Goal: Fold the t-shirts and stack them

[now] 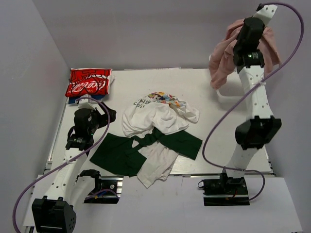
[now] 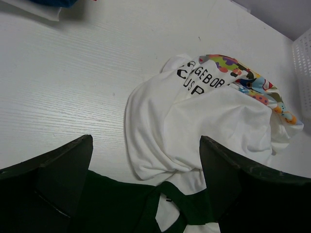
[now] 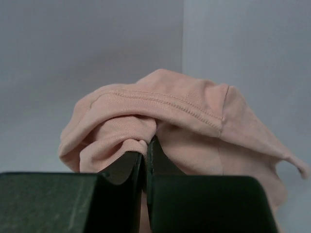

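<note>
The pink t-shirt hangs high above the white mesh basket (image 1: 233, 92), so I need to lower my right gripper with it down into the basket and let go of the fold there.
The red Coca-Cola t-shirt (image 1: 89, 82) lies folded at the back left of the table. A crumpled off-white t-shirt (image 1: 150, 116) with black lettering and a colourful print lies mid-table, also in the left wrist view (image 2: 204, 126). The dark green t-shirt (image 1: 121, 153) lies spread in front of it, tangled with white cloth (image 1: 158, 167). My left gripper (image 1: 109, 115) is open and empty, raised well above the left of the table (image 2: 112, 204). My right gripper (image 3: 146, 145) is shut on a fold of the dusty pink t-shirt (image 3: 184, 121), holding it high at the back right (image 1: 223, 60).
A white mesh basket shows at the right edge of the left wrist view (image 2: 303, 73); its rim (image 1: 226, 95) sits below the hanging pink shirt. Something blue (image 1: 73, 100) lies under the red shirt. Grey walls close in the left, back and right sides.
</note>
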